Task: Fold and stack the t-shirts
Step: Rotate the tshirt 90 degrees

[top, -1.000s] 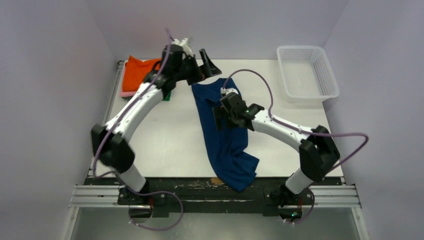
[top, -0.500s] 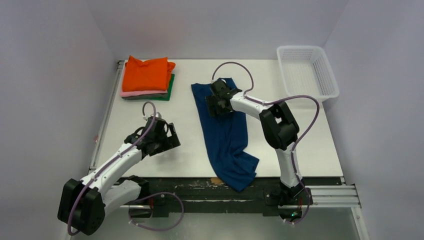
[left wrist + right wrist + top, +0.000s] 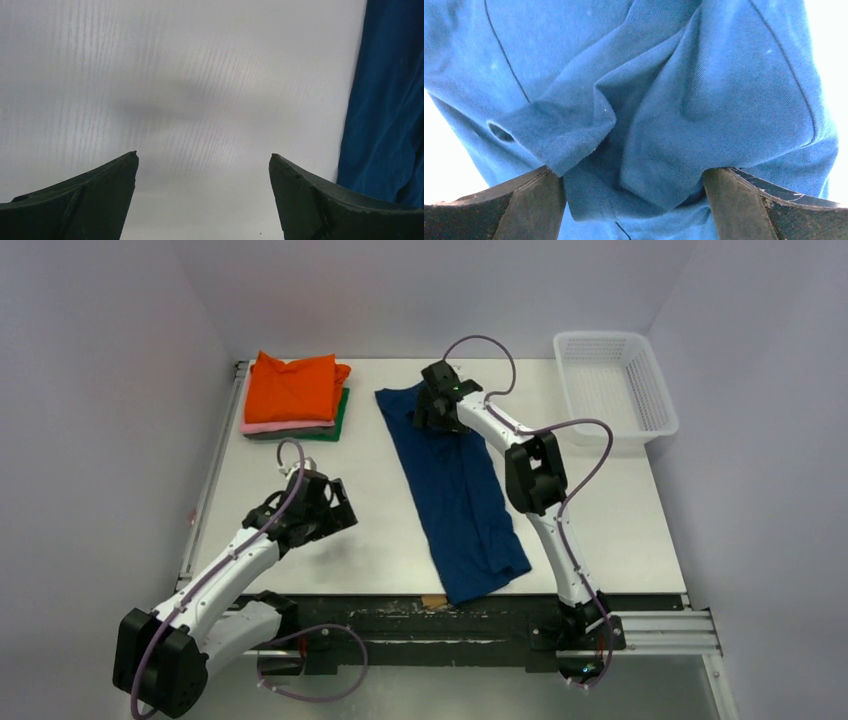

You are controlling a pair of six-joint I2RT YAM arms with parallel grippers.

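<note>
I will move my left gripper back and to the right in the top view, then down onto the corner of the t-shirt's hem by the bar, because the t-shirt lies at a slant.
The navy blue t-shirt [image 3: 460, 490] lies as a long narrow strip down the table's middle, from the far side to the near edge. My right gripper [image 3: 432, 405] is over its far end; in the right wrist view the gripper [image 3: 629, 180] has its jaws wide apart with bunched navy cloth [image 3: 674, 75] between them. My left gripper [image 3: 335, 510] is open and empty over bare table left of the shirt; in the left wrist view the gripper [image 3: 202, 165] has the shirt's edge [image 3: 385, 100] at the right. Folded orange [image 3: 295, 385], pink [image 3: 270, 425] and dark green [image 3: 340, 420] shirts are stacked at the far left.
A white mesh basket [image 3: 610, 390] stands at the far right corner. The table [image 3: 300, 570] ends in a dark rail at the near edge, where the navy shirt's bottom reaches.
My left arm swung back from the far stack to the near left. My right gripper moved to the shirt's far end, and the shirt shifted a little toward the far side.
</note>
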